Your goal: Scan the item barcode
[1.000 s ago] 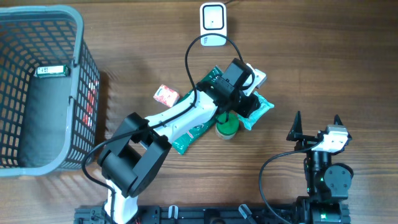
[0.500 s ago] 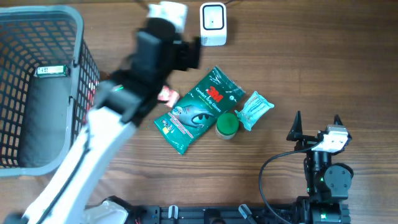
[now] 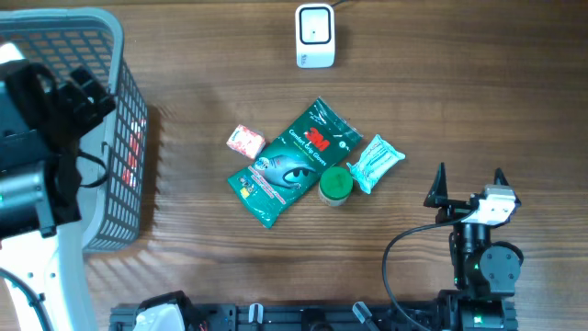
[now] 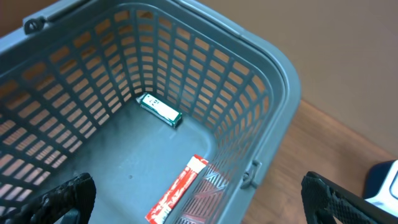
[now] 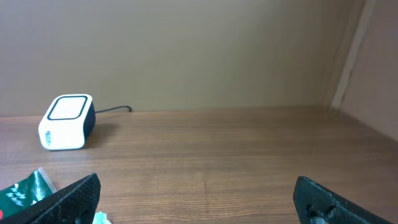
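The small green pack point(image 4: 160, 109) is on the bottom of the basket below my open fingers, so my left gripper will next move down into the basket, onto the near end of the pack.
My left gripper point(image 3: 88, 97) hangs open and empty over the grey mesh basket point(image 3: 118, 48) at the table's left edge. In the left wrist view its fingertips point(image 4: 69, 196) stand wide apart above the basket floor, where a small green pack point(image 4: 160, 109) and a red box point(image 4: 178, 190) lie. The white barcode scanner point(image 3: 314, 36) stands at the back centre. In the middle lie a green pouch point(image 3: 294, 162), a pink packet point(image 3: 245, 141), a green-capped jar point(image 3: 334, 185) and a teal packet point(image 3: 377, 162). My right gripper point(image 3: 469, 189) rests open at the front right, pointing straight to the back, right of the scanner point(image 5: 66, 122).
The basket wall point(image 4: 261, 118) rises between the left gripper and the wooden tabletop. The scanner's cable point(image 5: 115, 109) runs along the back. A corner of the green pouch point(image 5: 18, 190) shows at the lower left of the right wrist view.
The left arm has swung from the items in the middle, to over the basket on the left, and its jaws have opened wide. The right arm has not moved.
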You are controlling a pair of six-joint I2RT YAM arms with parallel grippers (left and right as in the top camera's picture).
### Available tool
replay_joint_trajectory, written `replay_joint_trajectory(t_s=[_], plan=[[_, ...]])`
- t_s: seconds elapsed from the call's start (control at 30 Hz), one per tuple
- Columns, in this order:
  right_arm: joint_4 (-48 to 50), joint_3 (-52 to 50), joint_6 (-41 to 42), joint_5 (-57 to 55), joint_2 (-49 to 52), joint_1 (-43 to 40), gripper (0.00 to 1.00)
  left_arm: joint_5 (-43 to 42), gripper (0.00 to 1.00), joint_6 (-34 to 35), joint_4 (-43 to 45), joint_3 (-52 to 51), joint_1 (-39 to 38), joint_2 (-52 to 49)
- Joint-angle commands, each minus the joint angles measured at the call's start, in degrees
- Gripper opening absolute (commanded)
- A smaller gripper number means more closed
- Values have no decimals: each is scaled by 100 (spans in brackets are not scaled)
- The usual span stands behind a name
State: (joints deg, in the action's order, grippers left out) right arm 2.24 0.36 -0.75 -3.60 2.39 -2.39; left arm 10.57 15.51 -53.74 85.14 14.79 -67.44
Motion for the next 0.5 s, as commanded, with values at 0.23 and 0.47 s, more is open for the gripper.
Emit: replay_joint_trajectory(t_s=[0.23,0.47], plan=[[-144,-7,835,1443,472,-9,100,-820,100,1263,780,-887,1967,-1187],[-142,-7,2590,1440,1517,-9,100,-863,100,1263,2057,-887,1945,-2979]])
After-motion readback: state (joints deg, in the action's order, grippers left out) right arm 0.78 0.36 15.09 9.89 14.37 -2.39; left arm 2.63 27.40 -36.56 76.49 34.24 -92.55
